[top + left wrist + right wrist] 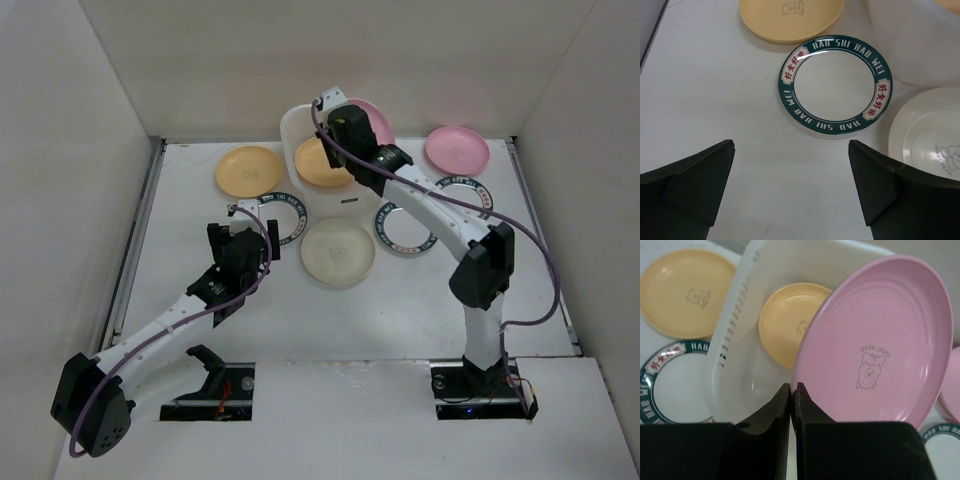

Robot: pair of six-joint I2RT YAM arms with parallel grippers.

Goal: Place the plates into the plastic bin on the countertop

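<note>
My right gripper moves down into the white plastic bin (297, 130) next, slightly toward the yellow plate inside, since the held pink plate still hangs over the bin's rim.
My right gripper (794, 387) is shut on the rim of a pink plate (875, 340) and holds it tilted over the white plastic bin (735, 340). A yellow plate (785, 315) lies inside the bin. In the top view the gripper (345, 125) and held plate (372, 112) are above the bin (297, 130). My left gripper (791, 150) is open and empty, just short of a teal-rimmed plate (835, 85). On the countertop lie a yellow plate (250, 170), a cream plate (338, 252), a second pink plate (457, 150) and two more teal-rimmed plates (403, 228), (465, 190).
White walls border the countertop (200, 260) on the left, back and right. The right arm's elbow (485, 265) stands over the right side. In the left wrist view the cream plate (930, 135) lies right of the fingers and the bin wall (910, 40) is at upper right.
</note>
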